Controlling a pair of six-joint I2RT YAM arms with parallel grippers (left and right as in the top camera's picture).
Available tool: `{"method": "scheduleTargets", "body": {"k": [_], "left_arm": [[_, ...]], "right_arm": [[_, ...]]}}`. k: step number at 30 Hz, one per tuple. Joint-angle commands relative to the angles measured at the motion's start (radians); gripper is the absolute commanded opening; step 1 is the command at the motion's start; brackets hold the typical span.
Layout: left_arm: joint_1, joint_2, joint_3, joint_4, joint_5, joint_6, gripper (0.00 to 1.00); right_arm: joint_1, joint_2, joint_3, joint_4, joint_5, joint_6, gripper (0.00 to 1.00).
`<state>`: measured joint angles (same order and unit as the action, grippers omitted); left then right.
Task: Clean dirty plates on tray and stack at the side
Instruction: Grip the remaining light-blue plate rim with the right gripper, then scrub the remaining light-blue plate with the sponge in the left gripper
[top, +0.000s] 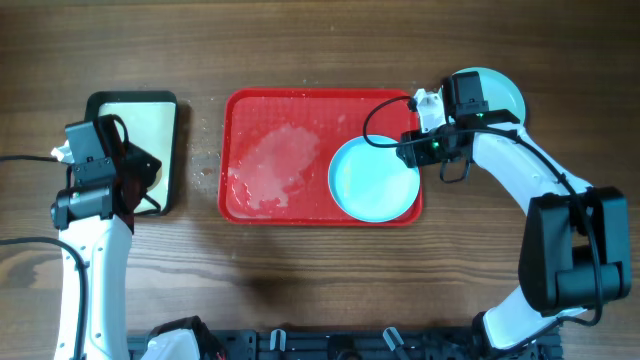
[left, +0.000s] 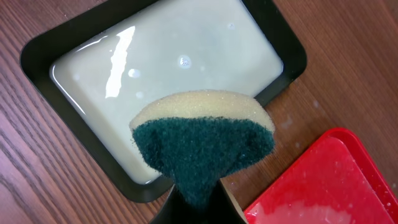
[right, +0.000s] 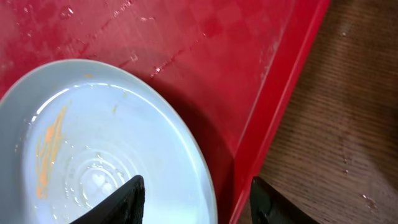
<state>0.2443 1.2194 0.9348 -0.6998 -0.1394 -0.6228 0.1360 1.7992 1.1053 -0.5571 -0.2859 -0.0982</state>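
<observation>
Next I need to wipe the plate's orange smear with the sponge (left: 202, 143), then return my left gripper and lower it to release the sponge in the cream pan (left: 193, 71) below.
A pale turquoise plate (top: 372, 180) lies in the right end of the red tray (top: 270, 110). In the right wrist view the plate (right: 112, 143) is wet and has an orange smear. My right gripper (top: 408, 150) is open, and its fingers (right: 194, 186) straddle the plate's right rim and the tray's rim (right: 280, 81). Another turquoise plate (top: 503, 92) lies on the table beyond the tray's right end, partly under the right arm. The white plate is not in view. My left gripper (top: 140, 178) is shut on a green and yellow sponge (left: 202, 143), holding it over the cream pan.
A dark-rimmed pan (top: 130, 100) of milky liquid stands left of the tray; it also shows in the left wrist view (left: 37, 56). A soapy wet patch (top: 275, 165) covers the tray's left half. The tray's corner (left: 323, 180) is close to the sponge.
</observation>
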Motion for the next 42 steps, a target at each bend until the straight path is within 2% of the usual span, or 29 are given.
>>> {"method": "scheduleTargets", "body": {"k": [1,5,8,9,12,16,20,23,24,25,26,29,32,36,38,39,42], "left_arm": [[0.005,0.006,-0.006,0.003,0.009,0.016,0.04],[0.005,0.006,-0.006,0.004,0.009,0.016,0.04],[0.005,0.006,-0.006,0.003,0.009,0.016,0.04],[0.005,0.006,-0.006,0.003,0.009,0.016,0.04],[0.005,0.006,-0.006,0.003,0.009,0.016,0.04],[0.005,0.006,-0.006,0.003,0.009,0.016,0.04],[0.005,0.006,-0.006,-0.005,0.01,0.016,0.04],[0.005,0.006,-0.006,-0.004,0.079,0.017,0.04],[0.003,0.006,-0.006,0.002,0.124,0.049,0.04],[-0.008,0.006,-0.006,0.024,0.225,0.13,0.04],[-0.027,0.006,-0.006,0.041,0.319,0.175,0.04],[-0.159,0.026,-0.006,0.072,0.439,0.154,0.04],[-0.32,0.104,-0.006,0.164,0.438,0.059,0.04],[-0.571,0.323,-0.006,0.391,0.434,0.008,0.04],[-0.63,0.415,-0.006,0.474,0.434,0.002,0.04],[-0.66,0.484,-0.006,0.523,0.434,-0.037,0.04],[-0.699,0.611,-0.006,0.569,0.428,-0.067,0.04]], "right_arm": [[0.003,0.027,-0.007,-0.044,0.025,0.031,0.54],[0.018,0.028,-0.007,-0.11,0.024,0.032,0.5],[0.061,0.028,-0.007,-0.124,0.021,0.119,0.36],[0.085,0.028,-0.007,-0.137,0.021,0.125,0.34],[0.118,0.028,-0.007,-0.14,0.021,0.137,0.34],[0.145,0.041,-0.007,-0.098,0.039,0.231,0.34],[0.147,0.127,-0.007,-0.146,0.065,0.337,0.31],[0.147,0.163,-0.007,-0.131,0.066,0.335,0.31],[0.147,0.163,-0.007,-0.114,0.065,0.335,0.27],[0.147,0.163,-0.006,-0.075,0.061,0.335,0.14],[0.148,0.163,-0.006,-0.055,0.061,0.335,0.05],[0.181,0.163,0.018,-0.016,0.058,0.335,0.04],[0.223,0.163,0.037,0.05,0.059,0.366,0.04],[0.234,0.163,0.043,0.072,0.068,0.394,0.04],[0.234,0.163,0.043,0.07,0.078,0.395,0.04],[0.231,0.163,0.043,0.07,0.078,0.394,0.04],[0.229,0.163,0.043,0.066,0.078,0.393,0.04]]}}
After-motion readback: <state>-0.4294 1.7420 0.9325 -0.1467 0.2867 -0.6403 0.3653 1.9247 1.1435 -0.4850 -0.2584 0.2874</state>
